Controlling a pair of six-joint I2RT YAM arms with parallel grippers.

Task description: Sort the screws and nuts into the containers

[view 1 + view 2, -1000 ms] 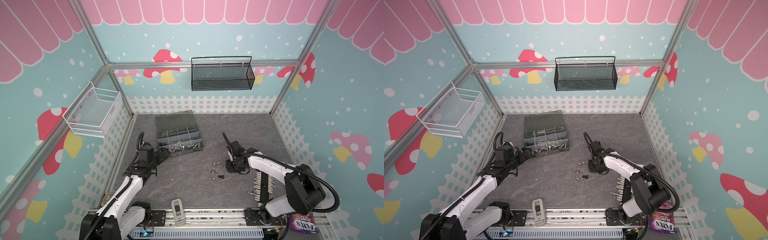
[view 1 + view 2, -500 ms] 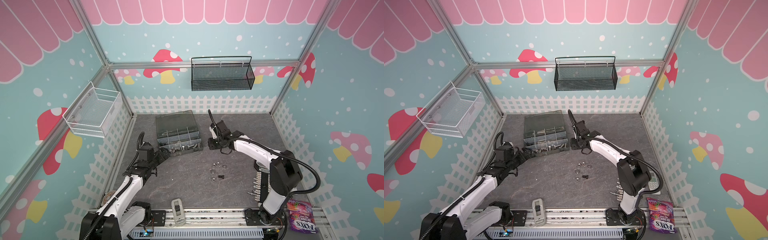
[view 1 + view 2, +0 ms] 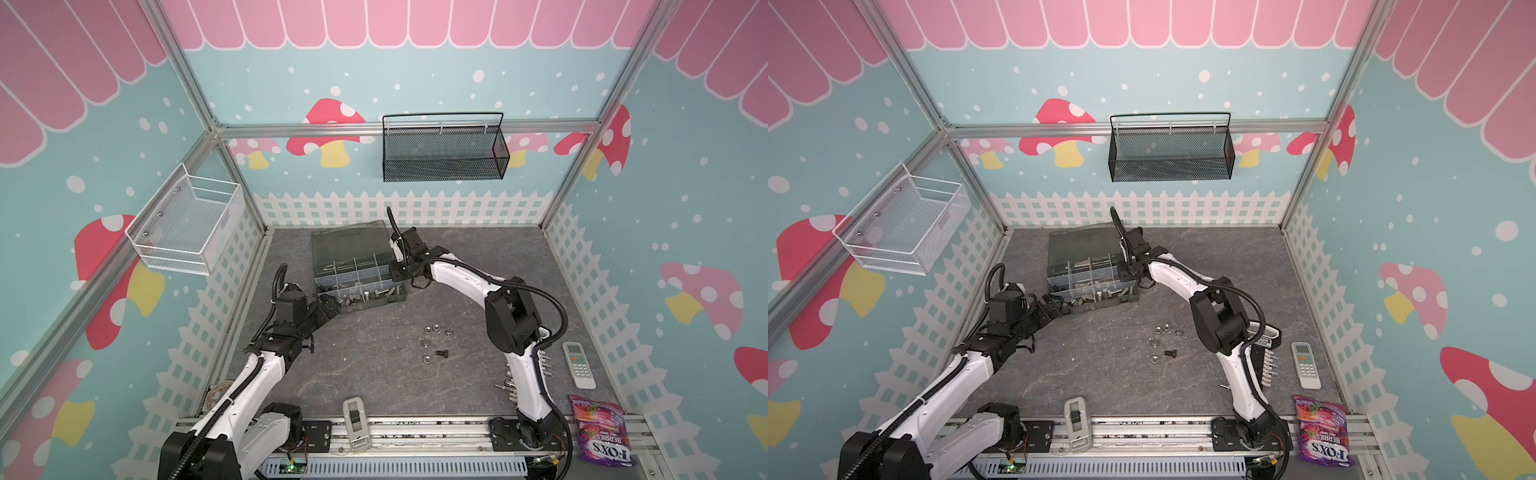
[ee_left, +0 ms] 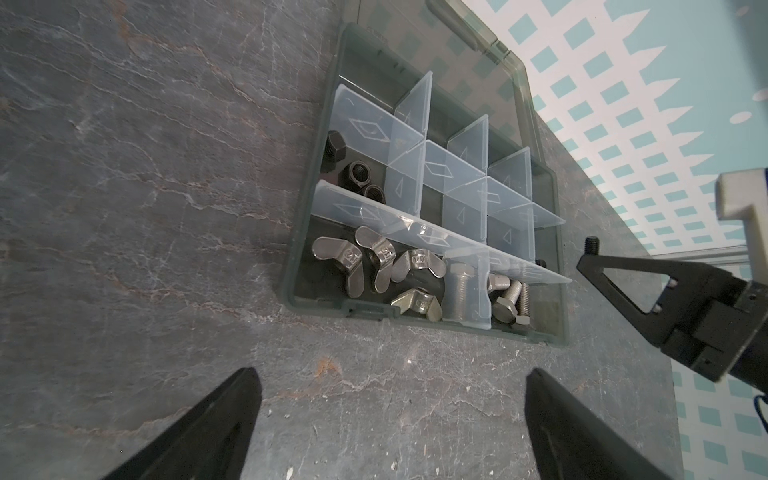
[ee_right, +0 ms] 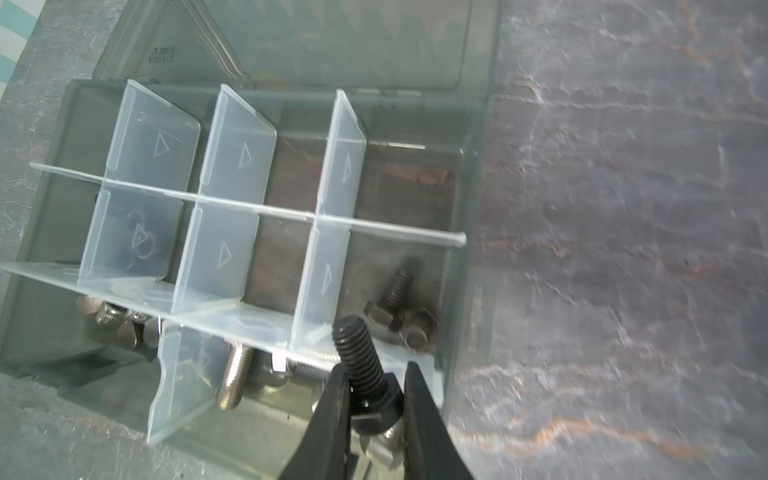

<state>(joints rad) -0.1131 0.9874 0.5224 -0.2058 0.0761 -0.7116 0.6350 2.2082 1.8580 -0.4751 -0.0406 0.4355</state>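
Observation:
The screws in the black screw section of the box match my right gripper's screw, so I will next move that gripper down and slightly outward over it and release there.
The dark grey organizer box [image 3: 353, 249] stands open at the back left, its containers [image 5: 291, 257] split by pale dividers. My right gripper [image 5: 374, 370] is shut on a black screw [image 5: 359, 353] and hangs over the box's right end [image 3: 397, 272], above a compartment with black screws [image 5: 399, 307]. Silver screws [image 4: 509, 297], wing nuts [image 4: 374, 266] and black nuts [image 4: 357, 174] lie in other compartments. My left gripper [image 4: 392, 374] is open and empty by the box's front left corner [image 3: 332, 301]. Several silver nuts [image 3: 430, 329] and one black screw [image 3: 441, 353] lie loose mid-table.
A white terminal strip [image 3: 1266, 365], a remote [image 3: 578, 365] and a candy bag [image 3: 600, 432] sit at the right front. A grey device [image 3: 355, 422] lies at the front edge. A black mesh basket [image 3: 442, 151] and a white wire basket [image 3: 187, 226] hang on the walls.
My right gripper has travelled from the loose pile mid-table back and left to the box's right end, carrying the black screw. The left arm has stayed put.

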